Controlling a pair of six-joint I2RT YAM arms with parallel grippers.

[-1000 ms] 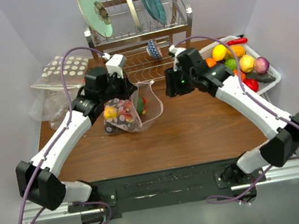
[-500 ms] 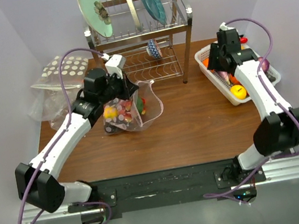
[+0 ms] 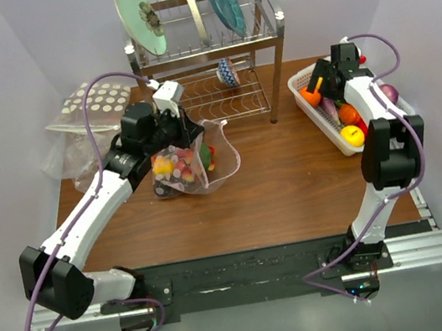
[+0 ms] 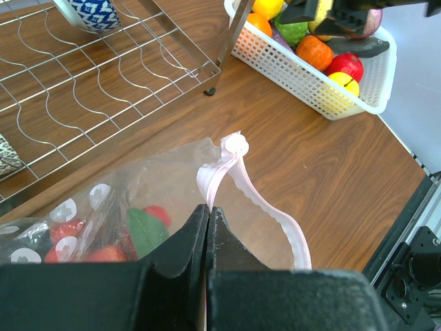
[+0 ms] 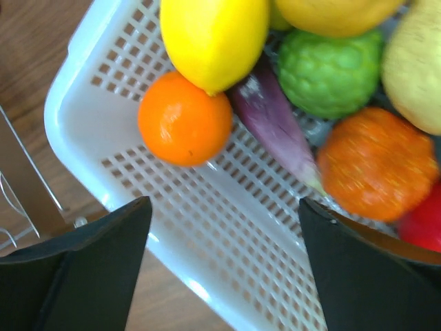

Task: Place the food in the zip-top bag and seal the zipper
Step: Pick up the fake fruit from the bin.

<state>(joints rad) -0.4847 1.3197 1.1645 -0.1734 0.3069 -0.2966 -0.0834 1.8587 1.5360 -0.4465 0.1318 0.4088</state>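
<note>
I will next lower my right gripper onto the orange beside the basket's rack-side [image 5: 184,120], with my open fingers on either side of that orange, because the lemon [image 5: 213,38] leaves most of it in view.
My left gripper [image 3: 188,134] is shut on the mouth edge of the zip-top bag [image 3: 222,158], pinching it right at the pale pink zipper [image 4: 272,207], which curves away open beyond the fingertips [image 4: 220,234]. Inside the bag lie red berries [image 4: 103,254] and other food. More food sits in the white basket [image 3: 315,116]: a lemon [image 5: 213,38], an orange [image 5: 185,118], a purple piece [image 5: 272,127]. My right gripper [image 5: 224,227] hangs open above the basket, well clear of its floor, holding nothing.
A metal dish rack [image 3: 202,50] with plates and a blue patterned bowl [image 3: 226,71] stands at the back. A polka-dot bag [image 3: 96,101] lies at the back left. The rack's leg [image 4: 220,62] stands between the bag and the basket.
My right arm has swung from beside the bag over to the basket, and its jaws have opened wide. The left gripper and bag have stayed put.
</note>
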